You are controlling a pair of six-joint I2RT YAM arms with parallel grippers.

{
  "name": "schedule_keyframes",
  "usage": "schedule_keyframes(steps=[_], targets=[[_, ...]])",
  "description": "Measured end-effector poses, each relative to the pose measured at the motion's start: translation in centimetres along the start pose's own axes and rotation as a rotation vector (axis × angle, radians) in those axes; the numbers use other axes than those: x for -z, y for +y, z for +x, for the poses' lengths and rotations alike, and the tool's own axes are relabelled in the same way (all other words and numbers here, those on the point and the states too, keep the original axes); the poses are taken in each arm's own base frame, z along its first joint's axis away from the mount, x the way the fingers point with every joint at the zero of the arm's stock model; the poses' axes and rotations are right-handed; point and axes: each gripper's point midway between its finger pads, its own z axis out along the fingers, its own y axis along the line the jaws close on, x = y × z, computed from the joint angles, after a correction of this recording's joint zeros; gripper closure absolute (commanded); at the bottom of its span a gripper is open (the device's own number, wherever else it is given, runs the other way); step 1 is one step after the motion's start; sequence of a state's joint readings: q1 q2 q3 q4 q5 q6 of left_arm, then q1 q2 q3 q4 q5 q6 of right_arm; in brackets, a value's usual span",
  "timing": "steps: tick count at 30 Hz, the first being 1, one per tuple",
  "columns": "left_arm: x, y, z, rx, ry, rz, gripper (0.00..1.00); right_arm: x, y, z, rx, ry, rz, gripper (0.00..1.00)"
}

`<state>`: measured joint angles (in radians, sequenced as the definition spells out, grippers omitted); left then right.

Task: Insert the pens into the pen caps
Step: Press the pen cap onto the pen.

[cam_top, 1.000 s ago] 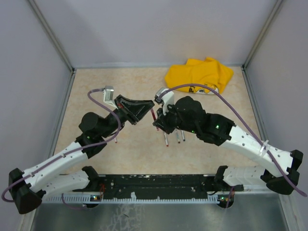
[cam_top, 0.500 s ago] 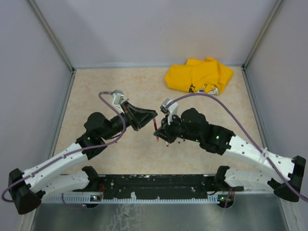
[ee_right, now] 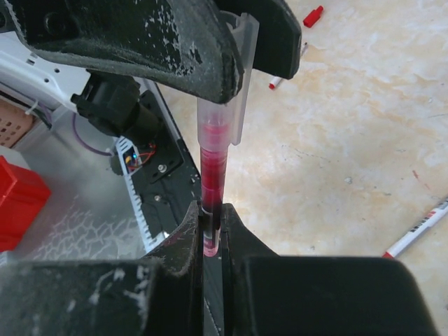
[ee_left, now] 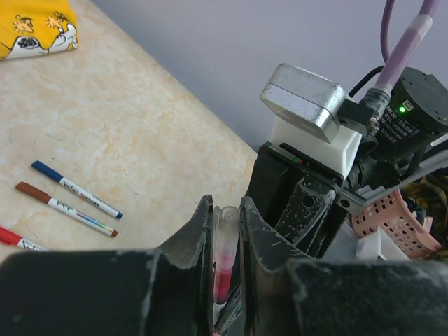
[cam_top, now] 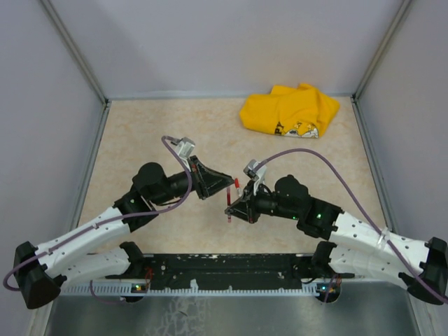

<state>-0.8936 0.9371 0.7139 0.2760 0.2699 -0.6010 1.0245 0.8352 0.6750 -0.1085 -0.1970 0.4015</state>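
The marker's end has its cap on, so my right gripper will next tilt downward, lower the red marker onto the bare tabletop beside the red-ended pen and let go of it.
My left gripper is shut on a translucent pen cap, held above the table's middle. My right gripper is shut on a red marker pen. The pen's upper end sits inside the cap, so the two grippers meet tip to tip. In the top view the pen shows as a short red line between them. Three more pens lie on the table: a blue-ended one, a brown-ended one and a red-ended one. A loose red cap lies farther off.
A crumpled yellow cloth lies at the back right. A white pen lies right of the right gripper and another near the loose cap. Grey walls enclose the table. A black rail runs along the near edge.
Both grippers have moved nearer to the arm bases and kept about the same gap between them. The right gripper's pen and the left gripper's cap, joined before, are still joined.
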Motion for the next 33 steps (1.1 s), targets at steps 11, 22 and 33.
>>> schedule_keyframes(steps=[11, 22, 33], targets=[[0.2, -0.1, 1.7, 0.013, 0.072, 0.013, 0.87, -0.1, 1.2, 1.8, -0.045, -0.011, -0.062, 1.0], [0.3, -0.3, 2.1, 0.017, 0.096, 0.021, 0.63, -0.1, 2.1, 2.4, -0.033, 0.006, -0.091, 1.0], [0.9, 0.8, 1.9, 0.018, 0.079, -0.059, 0.38, 1.2, 1.9, 3.1, -0.041, -0.017, -0.09, 1.0]])
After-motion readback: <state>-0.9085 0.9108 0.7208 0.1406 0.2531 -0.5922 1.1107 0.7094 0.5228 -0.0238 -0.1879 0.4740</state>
